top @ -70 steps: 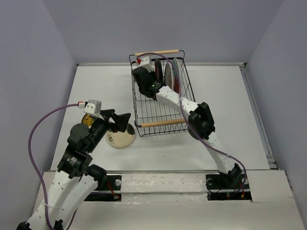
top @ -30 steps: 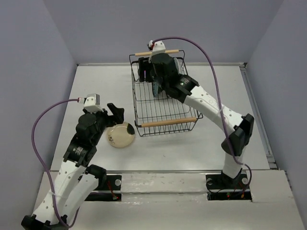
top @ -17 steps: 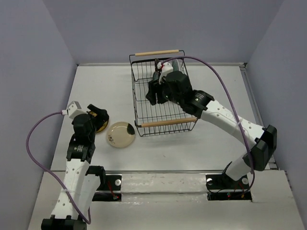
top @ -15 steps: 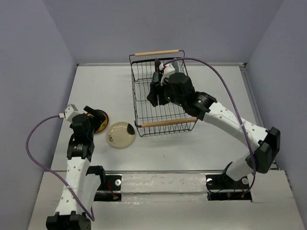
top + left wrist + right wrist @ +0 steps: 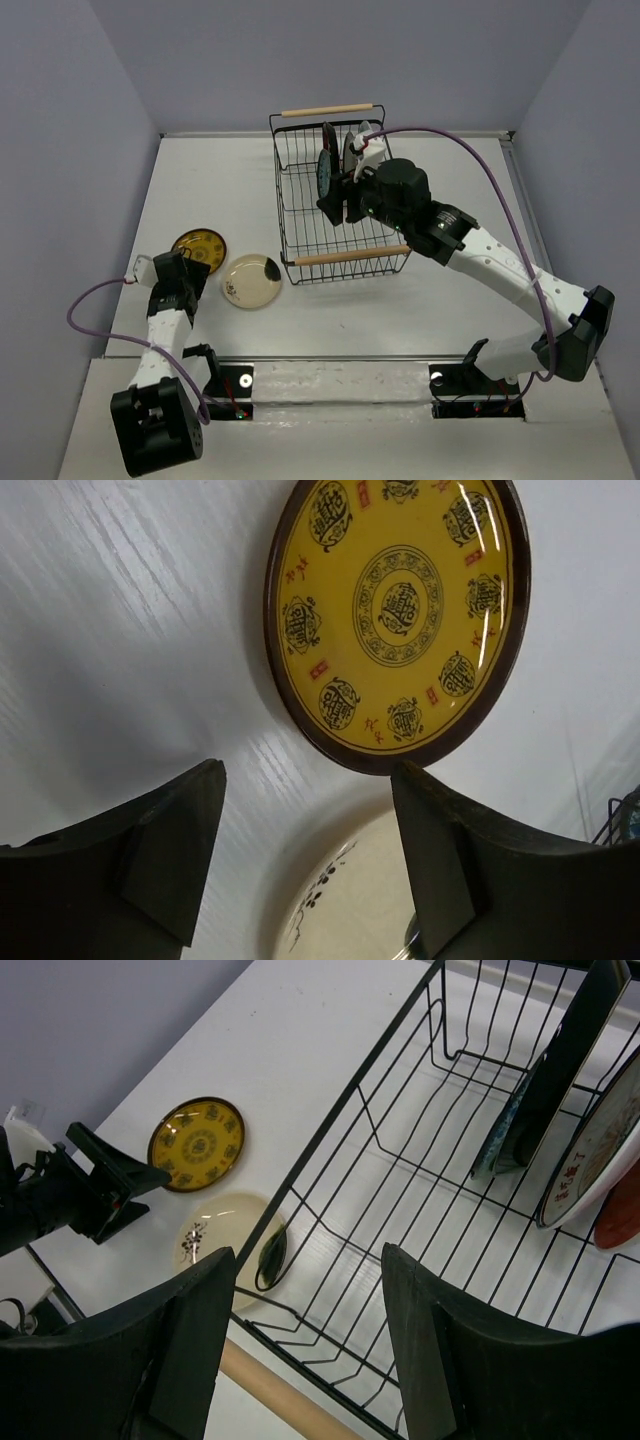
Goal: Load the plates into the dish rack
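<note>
My right gripper goes left in the top view next, to take the yellow-brown plate (image 5: 199, 248) from my left gripper once that has lifted it, since the plate still lies off the rack by my left gripper.
The dish rack (image 5: 283, 200) (image 5: 345, 1130) holds several plates on edge at its far end: a teal one (image 5: 325, 175) (image 5: 503, 1145), a dark one (image 5: 570, 1050), a white-orange one (image 5: 597, 1155) and a red one (image 5: 625, 1210). On the table left of the rack lie the yellow-brown plate (image 5: 199, 248) (image 5: 400, 610) (image 5: 197, 1143) and the cream plate (image 5: 251, 281) (image 5: 370, 900) (image 5: 210, 1235). My left gripper (image 5: 190, 268) (image 5: 308, 770) is open and empty, low beside those two plates. My right gripper (image 5: 338, 205) (image 5: 308, 1250) is open and empty above the rack's near half.
The rack has a wooden handle at the far end (image 5: 327, 110) and one at the near end (image 5: 345, 256) (image 5: 275, 1395). Grey walls enclose the white table on three sides. The left arm's purple cable (image 5: 95, 315) loops by the table's near left edge.
The left arm has drawn back toward its base, off the cream plate, its jaws a little narrower. The right gripper has pulled back from the rack's far end, uncovering the standing plates.
</note>
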### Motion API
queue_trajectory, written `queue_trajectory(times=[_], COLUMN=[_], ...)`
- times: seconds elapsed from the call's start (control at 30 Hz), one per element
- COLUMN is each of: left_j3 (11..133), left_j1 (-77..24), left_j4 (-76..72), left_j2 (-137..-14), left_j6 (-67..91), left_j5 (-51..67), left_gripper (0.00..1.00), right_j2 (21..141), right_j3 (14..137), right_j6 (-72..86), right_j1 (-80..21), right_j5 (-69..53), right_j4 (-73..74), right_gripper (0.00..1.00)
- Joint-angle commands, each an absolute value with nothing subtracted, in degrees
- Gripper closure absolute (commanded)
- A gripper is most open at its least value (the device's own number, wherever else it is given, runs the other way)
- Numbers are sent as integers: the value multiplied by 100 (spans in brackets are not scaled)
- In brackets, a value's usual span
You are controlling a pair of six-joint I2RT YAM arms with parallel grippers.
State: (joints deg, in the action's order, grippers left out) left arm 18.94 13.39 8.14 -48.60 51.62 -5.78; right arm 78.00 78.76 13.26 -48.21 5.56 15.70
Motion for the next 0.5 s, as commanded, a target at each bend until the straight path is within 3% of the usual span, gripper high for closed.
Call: queue_trajectory(times=[0.0,0.17,0.2,0.27,0.3,0.37,0.4,0.47], left_j3=[1565,1652,1626,1504,1364,1318,1318,1345], left_j1=[1380,1397,1441,1529,1608,1635,1696,1758], left_j4=[-471,-1045,-1272,-1694,-2062,-2197,-2267,-2285], left_j2=[-5316,-6318,-6450,-6504,-6565,-6644,-6679,-6680], left_j6=[5897,6152,6222,6284,6319,6354,6328,6214], left_j5=[-739,-782,-774,-634,-494,-483,-379,-308], left_gripper=[24,26,30,44,61,73,87,95], right_j2=[7760,7778,7778,7770,7778,7796,7805,7787], right_j3=[7875,7866,7858,7849,7857,7858,7866,7875], right_j6=[1265,1292,1309,1336,1362,1415,1432,1459], right_j1=[-4843,-4843,-4843,-4843,-4843,-4843,-4843,-4843], right_j5=[370,281,273,246,142,53,44,44], right_j4=[1213,1213,1222,1213,1213,1204,1213,1213], right_gripper=[35,35,35,35,35,35,35,36])
